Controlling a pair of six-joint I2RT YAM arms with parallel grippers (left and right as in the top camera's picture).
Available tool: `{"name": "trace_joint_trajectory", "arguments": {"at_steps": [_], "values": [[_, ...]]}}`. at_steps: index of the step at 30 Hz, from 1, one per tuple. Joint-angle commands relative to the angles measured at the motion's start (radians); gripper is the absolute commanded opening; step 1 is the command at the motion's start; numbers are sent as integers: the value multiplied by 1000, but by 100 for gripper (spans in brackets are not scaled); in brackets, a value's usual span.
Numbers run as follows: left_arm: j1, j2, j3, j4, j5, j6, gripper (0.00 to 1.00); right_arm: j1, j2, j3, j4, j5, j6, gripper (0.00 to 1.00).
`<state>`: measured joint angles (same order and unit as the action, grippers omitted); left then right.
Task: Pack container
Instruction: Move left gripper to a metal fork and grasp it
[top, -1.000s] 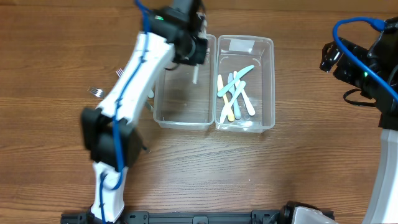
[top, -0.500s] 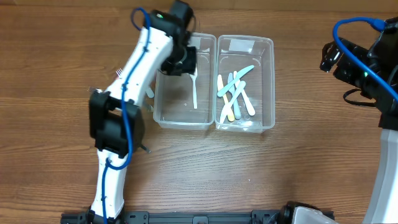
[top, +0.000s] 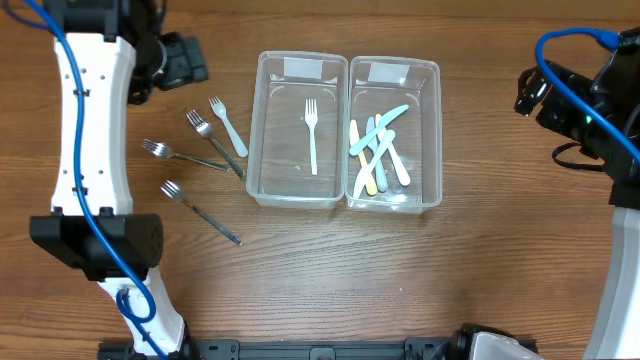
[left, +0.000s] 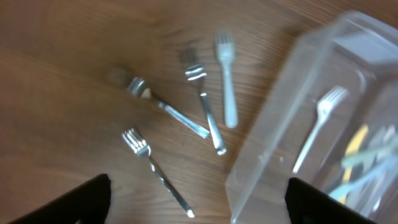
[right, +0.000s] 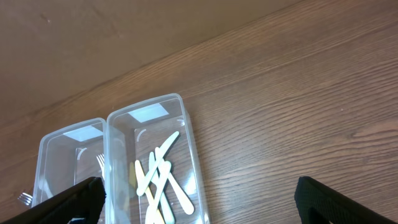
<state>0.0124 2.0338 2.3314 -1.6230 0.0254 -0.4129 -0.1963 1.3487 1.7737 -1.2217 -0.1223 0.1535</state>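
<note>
The middle metal fork lies slanted to my fingers, so I should lower my left gripper next and turn it to straddle the fork's handle just behind the fork's tined head.
Two clear plastic containers stand side by side. The left container holds one white plastic fork. The right container holds several pastel plastic knives. My left gripper hangs open and empty above the table, left of the containers. Below it lie a pale plastic fork and three metal forks. My right gripper stands open and empty, off to the right of the containers.
The loose forks are spread over the wood between the left arm and the left container, the nearest metal one lying diagonally. Blue cables run along both arms. A black frame edges the table's front.
My left gripper opened over the left container, left the white fork lying inside it, and swung back to the far left above the loose forks. The right arm has not moved.
</note>
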Motion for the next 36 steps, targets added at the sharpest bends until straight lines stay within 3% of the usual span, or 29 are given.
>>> {"name": "trace_joint_trajectory", "arguments": {"at_steps": [1, 7, 12, 23, 32, 36], "values": [[40, 37, -124, 35, -82, -224, 72, -2, -3, 6, 3, 14, 3, 100], [38, 37, -402, 196, -141, -493, 73, -2, -3, 6, 3, 14, 3, 100], [38, 37, -639, 385, -58, -560, 73, -2, -3, 6, 3, 14, 3, 100], [40, 37, -922, 695, -5, -628, 69, -2, -3, 6, 3, 14, 3, 100], [40, 37, -940, 774, -28, -632, 67, -2, -3, 6, 3, 14, 3, 100], [40, 37, -940, 797, 43, -632, 66, -2, -3, 6, 3, 14, 3, 100]]}}
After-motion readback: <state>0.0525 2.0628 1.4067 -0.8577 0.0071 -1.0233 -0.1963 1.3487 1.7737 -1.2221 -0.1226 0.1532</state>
